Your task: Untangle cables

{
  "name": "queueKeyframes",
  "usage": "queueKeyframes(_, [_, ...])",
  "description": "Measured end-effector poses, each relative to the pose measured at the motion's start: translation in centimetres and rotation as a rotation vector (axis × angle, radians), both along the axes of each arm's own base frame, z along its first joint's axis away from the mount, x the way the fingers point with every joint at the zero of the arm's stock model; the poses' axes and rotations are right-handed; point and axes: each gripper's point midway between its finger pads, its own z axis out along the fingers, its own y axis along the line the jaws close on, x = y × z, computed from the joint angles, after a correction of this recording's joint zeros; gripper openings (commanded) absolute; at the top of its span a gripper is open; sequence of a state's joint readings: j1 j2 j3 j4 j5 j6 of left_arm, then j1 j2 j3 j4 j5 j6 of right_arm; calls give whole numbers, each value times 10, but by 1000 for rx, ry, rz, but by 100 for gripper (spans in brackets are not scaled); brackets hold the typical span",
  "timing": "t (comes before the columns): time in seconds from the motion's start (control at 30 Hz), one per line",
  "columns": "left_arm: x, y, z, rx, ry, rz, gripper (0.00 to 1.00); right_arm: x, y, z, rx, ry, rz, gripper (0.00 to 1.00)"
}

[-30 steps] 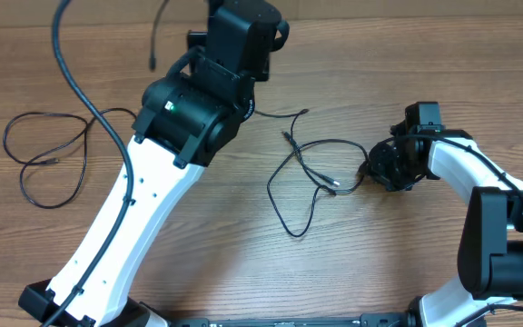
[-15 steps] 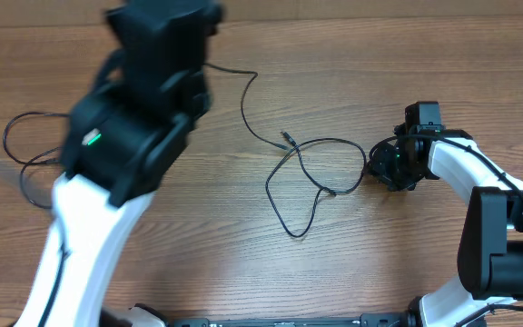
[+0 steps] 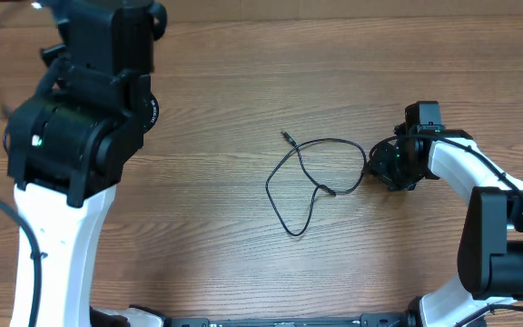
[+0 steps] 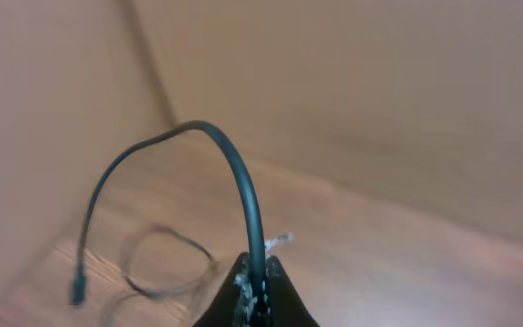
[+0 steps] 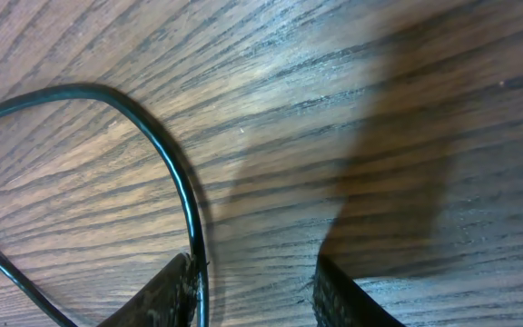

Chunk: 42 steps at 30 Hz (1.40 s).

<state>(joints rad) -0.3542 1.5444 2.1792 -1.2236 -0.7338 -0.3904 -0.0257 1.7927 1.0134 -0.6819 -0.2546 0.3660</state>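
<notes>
My left gripper should next lower the thin black cable toward the clear bare wood beside the other cable's middle loops and release it low.
My left gripper [image 4: 257, 295] is shut on a thin black cable [image 4: 240, 173], which arcs up and left to a small plug end [image 4: 78, 291]. Below it a second, looped cable [image 4: 166, 263] lies blurred on the wood. In the overhead view the left arm [image 3: 80, 136] stands at the far left and hides its own fingers. One cable [image 3: 320, 173] lies in loose loops at the table's middle. My right gripper [image 3: 381, 169] is low at that cable's right loop. In the right wrist view it [image 5: 257, 295] stands open, and the cable [image 5: 182, 173] runs against the left finger [image 5: 166, 295].
The wooden table [image 3: 243, 82] runs to a back edge at the top of the overhead view. The left arm's thick black lead [image 3: 25, 263] hangs along its white link. The right arm's white link [image 3: 488, 182] curves along the right side.
The left arm has swung from the middle to the far left, pulling its cable away from the centre bunch. One cable stays there. The right arm has not moved.
</notes>
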Motion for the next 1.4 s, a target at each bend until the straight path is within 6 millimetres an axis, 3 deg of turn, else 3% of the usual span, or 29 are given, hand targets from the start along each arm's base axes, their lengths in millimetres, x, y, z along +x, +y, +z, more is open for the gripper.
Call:
queueKeyframes(0.17, [11,-38,-35,-123,120,-172,4,0,0,0,0,0,0,40])
queueKeyframes(0.37, [37,-79,-102,-208,344,-300,4,-1,0,0,1,5,0,40])
queueKeyframes(0.47, [51,-78,-127,-235,409,-294,4,-2,0,0,0,10,0,40])
queueKeyframes(0.6, [58,-59,-150,-282,486,-262,4,-2,0,0,1,9,0,41])
queueKeyframes(0.7, [52,-50,-169,-309,573,-243,4,-2,0,0,0,10,0,41])
queueKeyframes(0.73, [46,-49,-183,-326,645,-235,4,-2,0,0,1,9,0,41])
queueKeyframes(0.93, [15,-63,-260,-358,1027,-206,4,-1,0,0,1,5,0,41])
queueKeyframes(1.1, [7,-77,-312,-393,1208,-197,5,0,0,0,0,0,0,41])
queueKeyframes(1.4, [-29,-65,-355,-364,1399,-109,24,0,0,0,0,2,0,41])
